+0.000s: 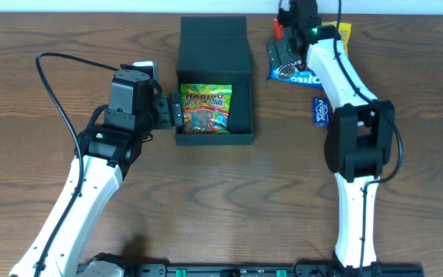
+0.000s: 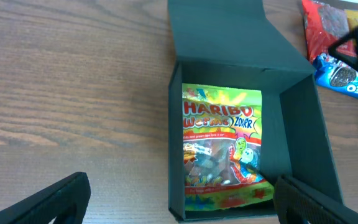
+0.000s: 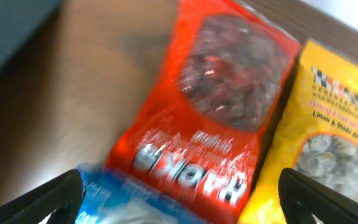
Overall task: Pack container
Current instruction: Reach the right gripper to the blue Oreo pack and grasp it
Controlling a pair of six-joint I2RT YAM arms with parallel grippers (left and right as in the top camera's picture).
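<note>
The blue Oreo packet [image 3: 129,199] lies below and back from my right gripper. My right gripper draws back and goes down onto the packet's end by the container next.
The dark teal container [image 1: 244,69] sits at the table's back middle with its flap lid [image 1: 214,32] laid open behind it. A Haribo gummy packet [image 1: 204,108] lies inside it and also shows in the left wrist view [image 2: 222,146]. My left gripper [image 1: 174,110] is open and empty at the container's left front wall [image 2: 178,155]. My right gripper [image 1: 292,29] is open above a red snack packet [image 3: 210,106], with a yellow packet [image 3: 328,137] and a blue Oreo packet [image 3: 129,199] beside it.
The blue Oreo packet [image 1: 298,75] lies right of the container. A small blue packet [image 1: 319,112] lies farther front right. The yellow packet [image 1: 345,35] sits at the back edge. A cable [image 1: 52,77] loops over the left side.
</note>
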